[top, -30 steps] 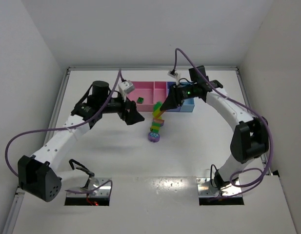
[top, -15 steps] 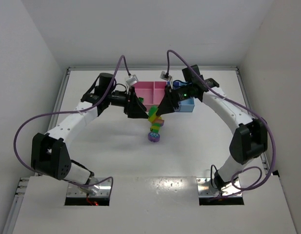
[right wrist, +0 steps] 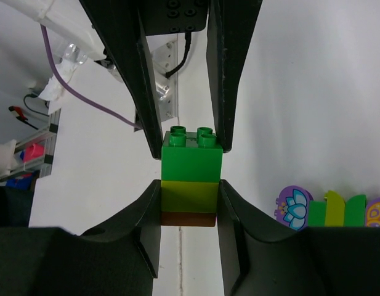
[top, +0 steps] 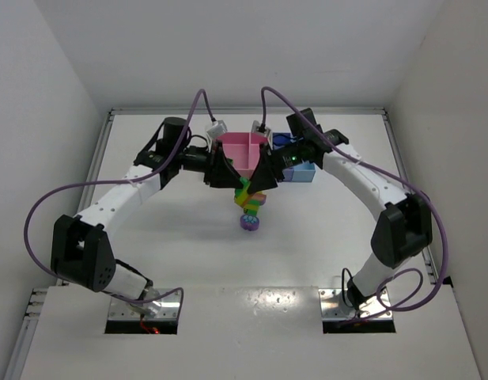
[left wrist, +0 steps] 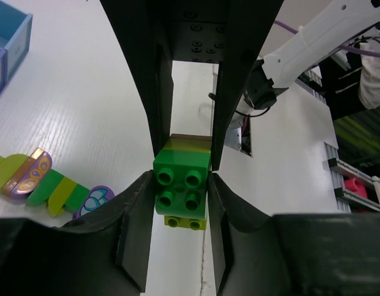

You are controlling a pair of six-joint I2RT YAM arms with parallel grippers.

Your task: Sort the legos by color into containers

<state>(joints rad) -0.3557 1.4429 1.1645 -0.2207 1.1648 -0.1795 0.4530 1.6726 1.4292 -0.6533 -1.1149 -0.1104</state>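
The green brick should go into the wider pink compartment (top: 237, 150), as a green brick already lies there. Next I need to move my left gripper outward from the stack, then down to release the brick.
A short stack of legos hangs in the air between both grippers: a green brick (left wrist: 181, 185), a yellow-green brick (right wrist: 190, 196) and a brown-orange one (right wrist: 188, 218). My left gripper (left wrist: 180, 179) is shut on the green end. My right gripper (right wrist: 190, 192) is shut on the yellow-green and orange end. In the top view the left gripper (top: 237, 188) and right gripper (top: 256, 190) meet tip to tip in front of the containers (top: 242, 144). On the table below lies a multicoloured strip (top: 250, 208) ending in a round purple piece (top: 250, 222).
The tray's light blue compartment (top: 304, 171) and purple-blue one (top: 281, 142) sit behind the right wrist. The strip (right wrist: 337, 209) and the purple piece (right wrist: 293, 206) lie right of the held stack. White walls enclose the table on three sides.
My left arm swung in from the left toward the right gripper and closed on the green end of the stack. The right gripper shifted slightly left, still gripping.
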